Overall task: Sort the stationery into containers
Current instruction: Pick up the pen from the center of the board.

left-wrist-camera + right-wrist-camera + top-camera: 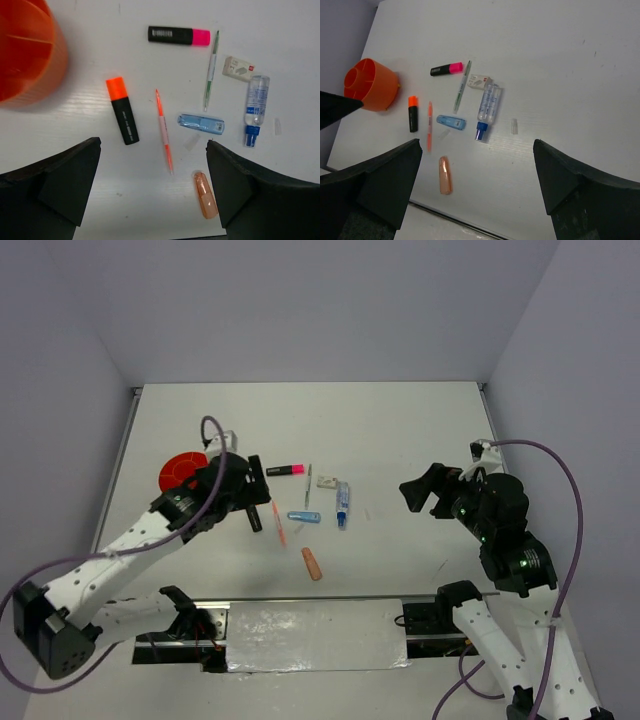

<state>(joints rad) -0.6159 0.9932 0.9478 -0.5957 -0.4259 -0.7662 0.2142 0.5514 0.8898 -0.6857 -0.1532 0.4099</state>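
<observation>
The thin orange pen's pale middle [279, 524] [165, 134] has bare table on both sides, so the left gripper will next go down and to the right in the top view onto it.
The stationery lies loose mid-table: a pink-capped highlighter [178, 35], an orange-capped highlighter [122, 110], a thin orange pen [163, 131], a green pen [210, 70], a white block [238, 68], two blue markers [255, 107] [201, 123] and a peach eraser [205, 195]. The round orange container [180, 470] with inner dividers stands left of them, partly behind my left arm. My left gripper [154, 145] hovers open over the orange pen's end, holding nothing. My right gripper [476, 145] hangs open and empty, high to the right of the items [425, 490].
A small clear cap [514, 126] lies right of the blue bottle-shaped marker. A silver strip [315, 635] runs along the table's near edge between the arm bases. Grey walls enclose the white table [400, 430] at the back and sides.
</observation>
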